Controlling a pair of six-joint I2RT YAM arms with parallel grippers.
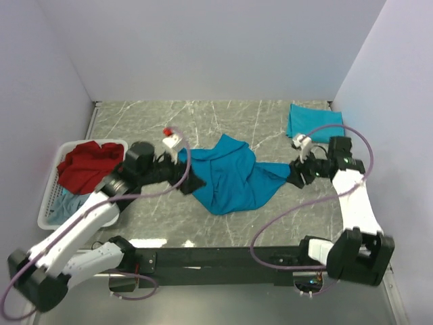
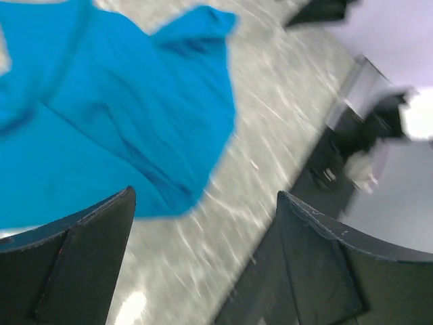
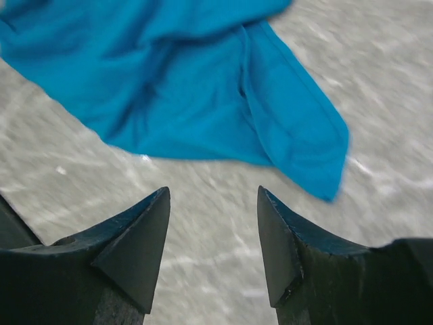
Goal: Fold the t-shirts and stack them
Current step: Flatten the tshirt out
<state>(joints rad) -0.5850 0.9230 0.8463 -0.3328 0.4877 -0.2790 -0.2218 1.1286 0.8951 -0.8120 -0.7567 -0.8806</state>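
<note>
The left gripper needs to move outward and down onto the far part of the t-shirt next, since its open fingers can pinch the fold that runs across there.
A crumpled teal-blue t-shirt lies spread across the middle of the marble table. My left gripper is at its left edge and my right gripper at its right tip. In the left wrist view the left gripper is open over bare table, with the shirt just beyond its fingertips. The right gripper is open too, empty, with the shirt and its sleeve end lying ahead of it. A folded teal t-shirt sits at the back right.
A white slatted basket stands at the left edge, holding a red t-shirt and a pale grey-blue one. White walls close in the table on three sides. The arms' black base rail runs along the near edge.
</note>
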